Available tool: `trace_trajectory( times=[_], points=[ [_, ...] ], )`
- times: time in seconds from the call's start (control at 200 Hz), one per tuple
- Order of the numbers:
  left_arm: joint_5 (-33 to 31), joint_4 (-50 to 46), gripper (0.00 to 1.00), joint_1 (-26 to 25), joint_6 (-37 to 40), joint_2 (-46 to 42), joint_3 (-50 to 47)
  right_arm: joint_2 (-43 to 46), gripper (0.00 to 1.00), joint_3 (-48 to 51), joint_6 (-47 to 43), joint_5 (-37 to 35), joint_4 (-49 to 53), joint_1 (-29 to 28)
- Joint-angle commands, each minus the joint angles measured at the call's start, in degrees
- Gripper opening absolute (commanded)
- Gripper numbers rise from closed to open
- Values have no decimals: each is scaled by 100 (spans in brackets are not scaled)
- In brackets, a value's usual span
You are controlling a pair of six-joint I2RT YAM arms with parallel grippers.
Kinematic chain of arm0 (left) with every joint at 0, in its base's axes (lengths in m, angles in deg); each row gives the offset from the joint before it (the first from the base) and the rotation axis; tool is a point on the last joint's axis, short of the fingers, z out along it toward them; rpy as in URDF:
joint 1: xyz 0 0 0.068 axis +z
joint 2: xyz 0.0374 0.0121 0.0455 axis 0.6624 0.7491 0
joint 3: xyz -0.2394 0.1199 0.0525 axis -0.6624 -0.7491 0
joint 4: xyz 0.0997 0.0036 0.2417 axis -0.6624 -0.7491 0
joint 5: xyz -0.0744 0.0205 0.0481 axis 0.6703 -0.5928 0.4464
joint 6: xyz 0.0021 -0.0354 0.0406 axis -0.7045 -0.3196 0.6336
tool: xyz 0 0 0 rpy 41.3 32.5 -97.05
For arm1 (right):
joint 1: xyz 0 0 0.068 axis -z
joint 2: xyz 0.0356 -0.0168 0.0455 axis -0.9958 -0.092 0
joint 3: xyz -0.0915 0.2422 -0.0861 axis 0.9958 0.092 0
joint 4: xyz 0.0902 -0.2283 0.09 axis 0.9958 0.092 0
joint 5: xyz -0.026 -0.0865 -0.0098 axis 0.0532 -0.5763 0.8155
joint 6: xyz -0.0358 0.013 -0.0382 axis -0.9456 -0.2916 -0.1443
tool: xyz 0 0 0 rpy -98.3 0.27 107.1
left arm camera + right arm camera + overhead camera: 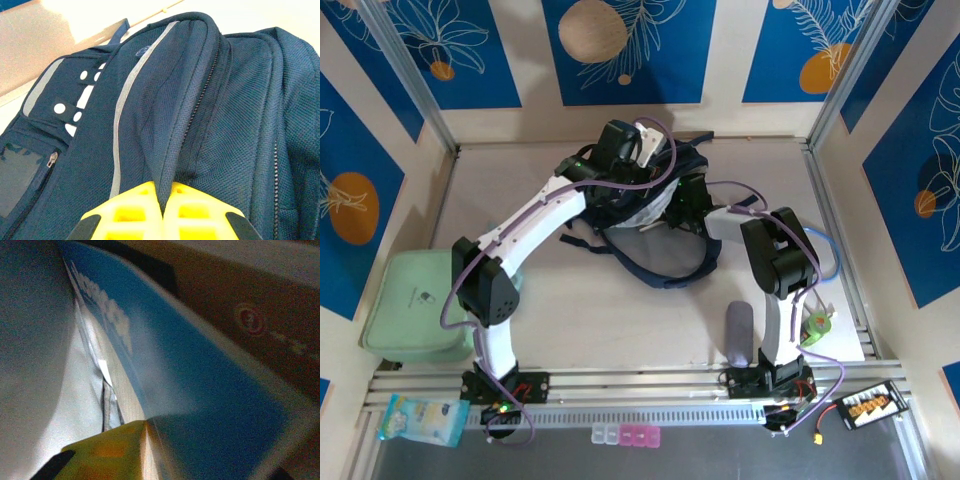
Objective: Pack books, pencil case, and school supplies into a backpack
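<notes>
Next, the left gripper moves back and down over the backpack's opening, then releases the raised fold there, as the notebook point(190, 390) and brown-covered book stand inside.
The navy backpack point(695, 158) lies at the back middle of the table, its straps trailing toward me. My left gripper point(163, 205) is shut on a fold of backpack point(225, 110) fabric beside a zipper, holding it up. My right gripper point(686, 200) reaches into the opening. Inside, one yellow finger point(105, 455) rests against the edge of the white-and-blue notebook point(190, 390); its cover hides the other finger. A brown-covered book point(240, 310) stands just behind the notebook, and pale lining point(35, 365) is to the left. The grey pencil case point(738, 335) lies by the right arm's base.
A pale-green flat box point(415, 305) sits at the left edge beside the left arm. A small green item point(815, 328) lies right of the right arm. A light-blue packet point(420, 418) rests on the front rail. Walls close the table on three sides.
</notes>
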Motion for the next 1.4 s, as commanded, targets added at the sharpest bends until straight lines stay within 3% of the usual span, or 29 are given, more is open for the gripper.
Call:
trace_trajectory(
  times=[0.0,0.175,0.405,0.625,0.79,1.045,1.085,1.18,1.235,1.28,1.395],
  points=[
    [260,568,0,66,-155,-329,197,92,35,161,53,235,-210,59],
    [300,564,0,130,-160,-359,138,662,53,669,-160,369,-448,61],
    [396,706,0,201,-260,-395,-45,1707,71,1199,-551,122,436,-23],
    [459,774,0,269,-330,-400,-185,2798,71,2103,-680,-171,975,27],
    [529,891,0,302,-370,-438,-476,4051,71,2681,-872,-809,1914,239],
    [1772,1353,0,307,-709,-260,-1131,5790,71,2560,-1699,-2391,4088,485],
    [1954,1416,8,300,-821,-177,-1185,5949,71,2531,-1835,-2502,4215,506],
    [2317,1556,53,300,-1029,0,-1268,6138,71,2409,-2099,-2596,4399,570],
    [2449,1624,69,319,-1069,63,-1349,6149,71,2334,-2245,-2564,4414,575],
    [2500,1770,75,382,-1196,64,-1480,6108,71,2282,-2355,-2498,4410,567],
    [2546,2124,82,713,-1669,-101,-1982,5819,71,2170,-2664,-2043,4247,561]
  ],
)
